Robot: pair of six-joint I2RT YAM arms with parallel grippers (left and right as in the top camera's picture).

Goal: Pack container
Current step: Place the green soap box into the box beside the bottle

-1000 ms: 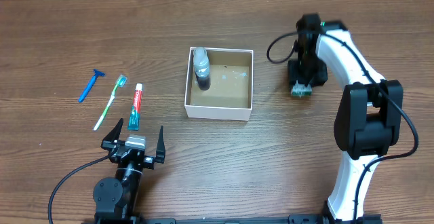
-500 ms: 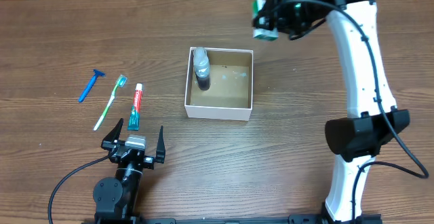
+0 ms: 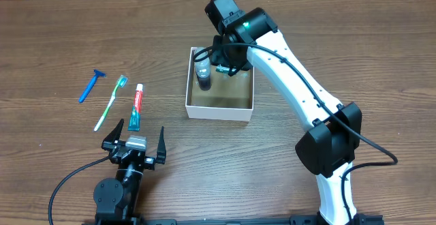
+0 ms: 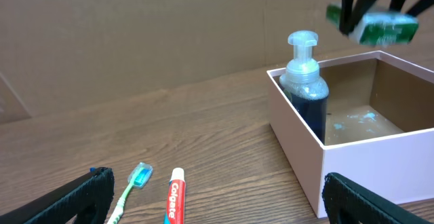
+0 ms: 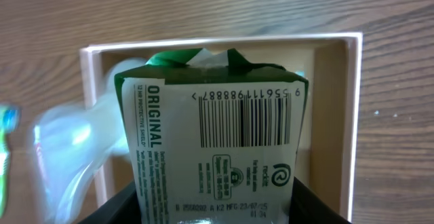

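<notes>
My right gripper holds the carton and needs to bring it down next onto the container's brown bottom (image 3: 229, 83) beside the pump bottle, because that part of the container is still empty.
The container (image 3: 219, 110) is a square white-walled box with a brown floor at mid table; it also shows in the left wrist view (image 4: 352, 157) and the right wrist view (image 5: 339, 102). A pump bottle (image 3: 203, 67) stands in its back left corner. My right gripper (image 3: 225, 65) is shut on a green-and-white carton (image 5: 213, 136) and holds it above the container, beside the bottle (image 4: 305, 81); the carton hangs there in the left wrist view (image 4: 373, 26). My left gripper (image 3: 135, 145) is open and empty near the front edge. A toothpaste tube (image 3: 137, 106), green toothbrush (image 3: 111, 102) and blue razor (image 3: 90, 85) lie left.
The toothpaste tube (image 4: 175, 200) and the toothbrush (image 4: 132, 187) lie just ahead of my left gripper's fingers. The right arm reaches from the front right across the table to the container. A cable loops from the left arm's base at the front left.
My right gripper has lifted the carton from the table at the right and swung it left, from the far right to above the container. The left arm has not moved.
</notes>
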